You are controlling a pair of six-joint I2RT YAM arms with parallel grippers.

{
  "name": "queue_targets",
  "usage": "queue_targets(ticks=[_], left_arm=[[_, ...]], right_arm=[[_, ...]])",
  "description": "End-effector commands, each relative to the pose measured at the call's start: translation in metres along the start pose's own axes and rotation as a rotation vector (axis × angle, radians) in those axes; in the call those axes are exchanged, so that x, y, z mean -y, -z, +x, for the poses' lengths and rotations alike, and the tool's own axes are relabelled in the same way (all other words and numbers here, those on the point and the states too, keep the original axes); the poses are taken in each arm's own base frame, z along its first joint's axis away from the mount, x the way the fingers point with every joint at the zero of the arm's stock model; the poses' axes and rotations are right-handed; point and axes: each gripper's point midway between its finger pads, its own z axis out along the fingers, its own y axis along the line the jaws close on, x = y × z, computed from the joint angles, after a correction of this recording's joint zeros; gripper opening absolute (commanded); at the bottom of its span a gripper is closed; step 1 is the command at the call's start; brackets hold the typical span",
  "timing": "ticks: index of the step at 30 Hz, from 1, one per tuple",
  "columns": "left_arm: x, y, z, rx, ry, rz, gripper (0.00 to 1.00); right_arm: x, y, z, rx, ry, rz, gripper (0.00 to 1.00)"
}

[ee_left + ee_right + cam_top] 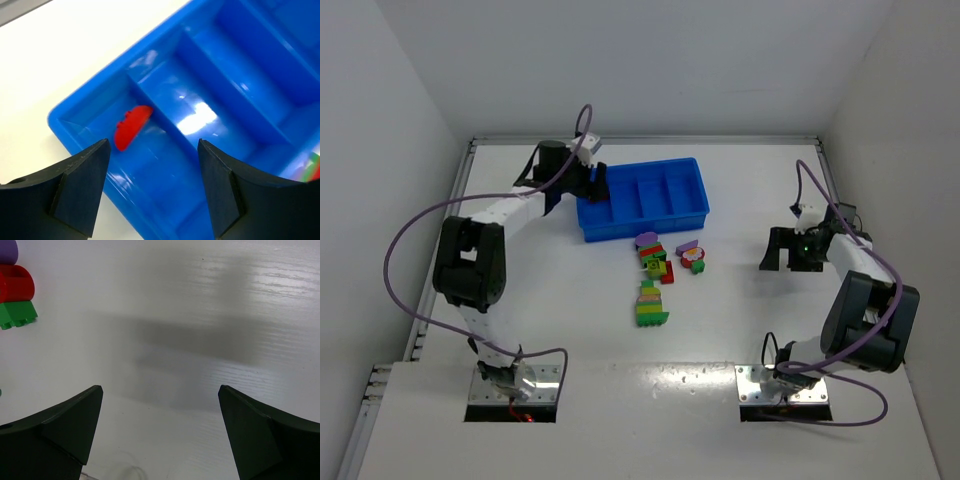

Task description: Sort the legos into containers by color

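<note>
The lego stack's green end juts clear below and to the gripper's left in the top view, so next my right gripper needs to go that way and down around it.
The bright blue tray lies at the back of the table, with its compartments side by side. My left gripper hangs open over its left end. In the left wrist view a red lego lies in the end compartment of the tray, between and beyond the fingers. Loose legos lie in front of the tray: a purple one, a red, green and yellow cluster, a purple and red pair and a green stack. My right gripper is open and empty, to the right of them.
White walls enclose the table on three sides. In the right wrist view a red and green lego stack shows at the left edge on the bare white tabletop. Purple cables loop from both arms.
</note>
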Motion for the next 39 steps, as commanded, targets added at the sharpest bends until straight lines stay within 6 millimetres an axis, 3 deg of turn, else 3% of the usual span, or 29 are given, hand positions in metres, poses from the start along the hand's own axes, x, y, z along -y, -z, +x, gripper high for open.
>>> queue_targets(ticks=[1, 3, 5, 7, 8, 9, 11, 12, 16, 17, 22, 28, 30, 38, 39], left_arm=[[0.036, 0.038, -0.055, 0.152, -0.046, 0.108, 0.76], [0.047, 0.058, -0.064, 0.162, -0.094, 0.097, 0.76], [0.050, 0.069, -0.054, 0.130, -0.131, 0.084, 0.76], [0.052, 0.089, -0.060, 0.148, -0.164, 0.067, 0.76], [0.054, 0.094, -0.047, 0.121, -0.184, 0.070, 0.76], [0.057, 0.109, -0.054, 0.143, -0.208, 0.065, 0.76], [0.064, 0.122, -0.040, 0.111, -0.237, 0.091, 0.76], [0.071, 0.136, -0.048, 0.137, -0.261, 0.108, 0.76], [0.075, 0.157, -0.031, 0.096, -0.262, 0.108, 0.76], [0.076, 0.166, -0.032, 0.109, -0.268, 0.095, 0.76], [0.065, 0.191, -0.038, 0.152, -0.281, -0.003, 0.76], [0.059, 0.200, -0.028, 0.141, -0.277, -0.061, 0.77], [0.056, 0.200, -0.027, 0.137, -0.275, -0.080, 0.77], [0.049, 0.192, -0.023, 0.126, -0.245, -0.096, 0.77], [0.049, 0.192, -0.023, 0.126, -0.245, -0.096, 0.77]], right_arm=[[-0.009, 0.009, -0.020, 0.073, 0.065, -0.035, 1.00], [-0.012, 0.010, -0.019, 0.080, 0.067, -0.048, 1.00], [-0.016, 0.010, -0.020, 0.086, 0.068, -0.067, 1.00], [-0.018, 0.011, -0.020, 0.082, 0.077, -0.081, 1.00], [-0.025, 0.013, -0.023, 0.097, 0.101, -0.102, 1.00], [-0.025, 0.015, -0.022, 0.095, 0.122, -0.102, 1.00], [-0.044, 0.018, -0.025, 0.101, 0.208, -0.125, 1.00], [-0.050, 0.018, -0.023, 0.098, 0.244, -0.120, 1.00], [-0.076, 0.011, -0.026, 0.111, 0.436, -0.032, 1.00], [-0.095, 0.006, -0.025, 0.103, 0.498, -0.049, 1.00], [-0.119, -0.019, -0.031, 0.035, 0.446, -0.042, 0.95], [-0.123, -0.043, -0.040, 0.029, 0.364, -0.001, 0.95], [-0.134, -0.049, -0.041, 0.038, 0.372, -0.012, 0.95], [-0.153, -0.062, -0.021, 0.040, 0.377, -0.029, 0.95], [-0.163, -0.064, -0.022, 0.056, 0.384, -0.046, 0.95]])
